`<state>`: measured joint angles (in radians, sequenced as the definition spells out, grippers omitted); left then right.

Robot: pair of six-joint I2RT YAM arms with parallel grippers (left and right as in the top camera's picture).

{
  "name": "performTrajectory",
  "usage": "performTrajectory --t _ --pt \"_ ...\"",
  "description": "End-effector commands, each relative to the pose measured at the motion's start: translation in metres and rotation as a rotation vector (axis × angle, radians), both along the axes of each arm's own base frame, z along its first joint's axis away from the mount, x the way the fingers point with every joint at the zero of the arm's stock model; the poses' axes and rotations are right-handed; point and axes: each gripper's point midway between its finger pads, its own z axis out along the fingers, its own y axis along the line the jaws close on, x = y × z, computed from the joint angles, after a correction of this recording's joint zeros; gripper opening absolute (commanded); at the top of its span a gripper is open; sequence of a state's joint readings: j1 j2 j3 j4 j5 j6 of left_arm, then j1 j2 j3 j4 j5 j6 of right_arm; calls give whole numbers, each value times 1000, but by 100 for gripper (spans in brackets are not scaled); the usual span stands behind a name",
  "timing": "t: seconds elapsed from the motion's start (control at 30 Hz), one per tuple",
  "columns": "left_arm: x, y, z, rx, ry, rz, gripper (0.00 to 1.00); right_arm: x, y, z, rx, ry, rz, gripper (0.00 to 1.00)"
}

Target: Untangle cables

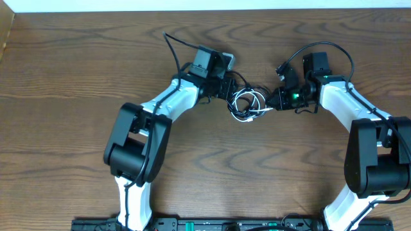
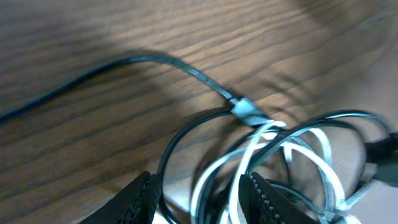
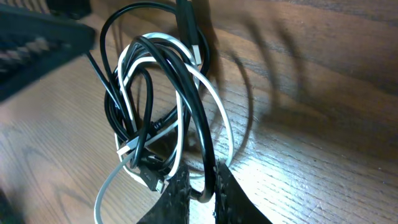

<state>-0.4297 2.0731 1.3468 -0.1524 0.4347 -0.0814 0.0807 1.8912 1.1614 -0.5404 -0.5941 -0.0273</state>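
Note:
My left gripper moves down and shifts off the white cable onto the outer part of the black cable (image 1: 232, 96) next, since that part curves clear of the white loops.
The white cable (image 1: 246, 106) and the black cable (image 1: 240, 94) lie coiled together mid-table between my two grippers. My left gripper (image 1: 226, 88) is at the coil's left. In the left wrist view its fingers (image 2: 202, 200) are open, with loops of the white cable (image 2: 324, 168) and the black cable (image 2: 186, 67) passing between them. My right gripper (image 1: 276, 99) is at the coil's right. In the right wrist view it (image 3: 204, 190) is shut on a loop of the black cable (image 3: 194, 106). The white cable (image 3: 230, 132) winds through the black loops, and a small plug (image 3: 154, 180) shows beside the fingers.
Thicker black arm wires arc above each wrist (image 1: 172, 46) (image 1: 335, 49). The wooden table (image 1: 77, 83) ends at a pale strip along the far edge. The arm bases stand at the near edge (image 1: 131, 212) (image 1: 359, 205).

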Motion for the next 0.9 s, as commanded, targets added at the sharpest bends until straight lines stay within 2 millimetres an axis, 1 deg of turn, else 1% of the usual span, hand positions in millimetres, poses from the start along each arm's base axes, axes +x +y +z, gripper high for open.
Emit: performTrajectory --t 0.0,0.1,0.33,0.4,0.43,0.57,0.63,0.67,0.77,0.8,0.87 --pt "6 13 -19 124 -35 44 46 0 -1 9 -4 -25 10 11" --pt "12 26 -24 240 -79 104 46 -1 -2 8 -10 -21 8 12" --pt "2 19 -31 258 -61 79 45 0 -3 7 -14 -22 6 13" --pt "-1 17 -37 271 -53 73 44 0 -4 7 -20 -23 4 13" --pt "-1 18 -42 286 -51 77 41 0 -4 7 -21 -23 4 13" --pt "-4 23 -56 328 -38 85 38 -1 -4 7 -21 -19 4 14" --pt "-5 24 -57 333 -30 83 33 -1 -4 7 -21 -19 4 14" --pt "-7 22 -57 331 -26 78 28 -1 -4 7 -21 -19 4 15" --pt "-8 20 -56 318 -24 70 9 0 -4 7 -20 -24 4 16" --pt "-8 20 -52 316 -28 70 8 1 -4 7 -20 -29 4 17" --pt "-6 20 -40 306 -44 76 8 3 -2 9 -8 -38 1 18"
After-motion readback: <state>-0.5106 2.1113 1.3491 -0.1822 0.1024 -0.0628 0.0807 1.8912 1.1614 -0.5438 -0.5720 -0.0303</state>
